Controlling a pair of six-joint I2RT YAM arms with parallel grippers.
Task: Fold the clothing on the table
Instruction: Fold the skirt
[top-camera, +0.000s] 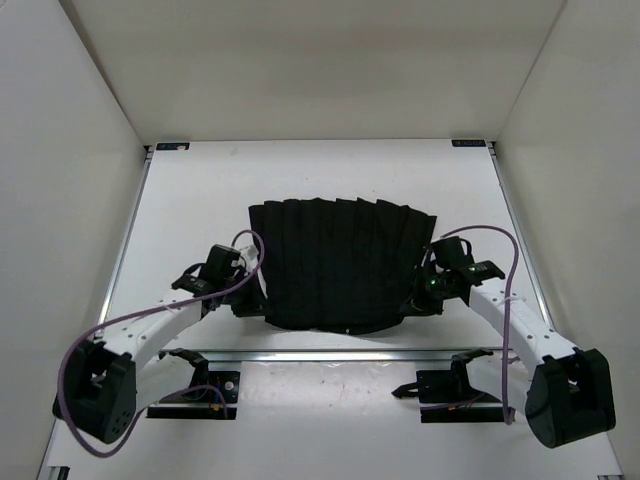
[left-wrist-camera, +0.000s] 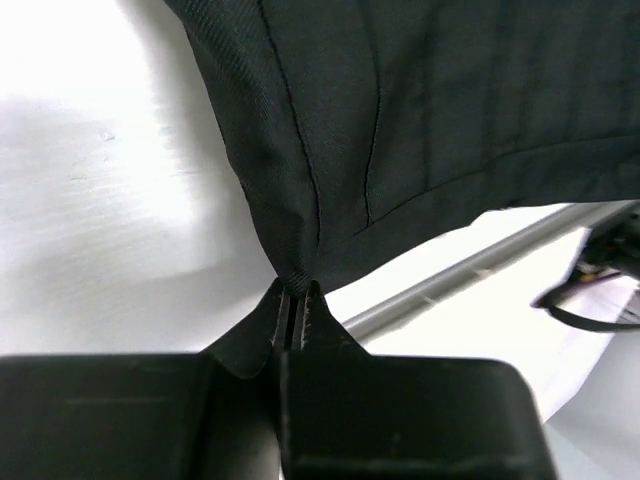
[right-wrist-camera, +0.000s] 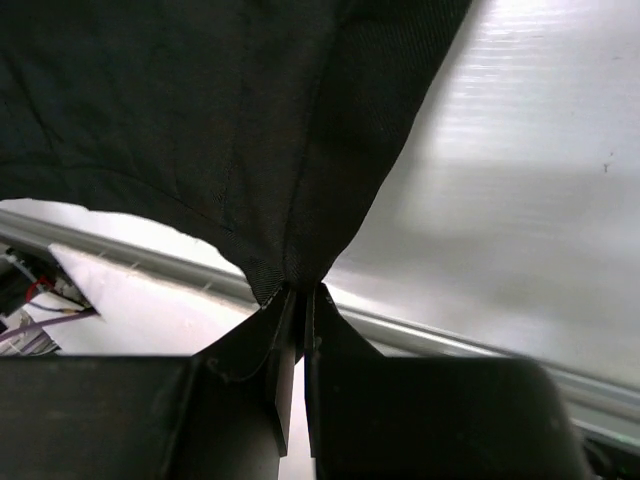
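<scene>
I will next carry the pinched corner up and outward onto the far edge of the clothing with my left gripper and let go. The clothing still lies spread open.
The clothing (top-camera: 335, 262), a black pleated skirt-like garment, lies fanned across the middle of the white table (top-camera: 190, 200). My left gripper (top-camera: 243, 297) is at its near left corner, shut on a pinch of the fabric. In the left wrist view that corner of the clothing (left-wrist-camera: 330, 130) rises from the tips of the left gripper (left-wrist-camera: 296, 288). My right gripper (top-camera: 420, 293) is at the near right corner, also shut on the fabric. In the right wrist view the clothing (right-wrist-camera: 220, 120) is gathered between the tips of the right gripper (right-wrist-camera: 300, 292) and lifted off the table.
A silvery rail (top-camera: 330, 355) runs along the table's near edge, just below the garment's hem. Black brackets (top-camera: 170, 146) mark the far corners. White walls close in on three sides. Purple cables (top-camera: 150, 320) loop along both arms.
</scene>
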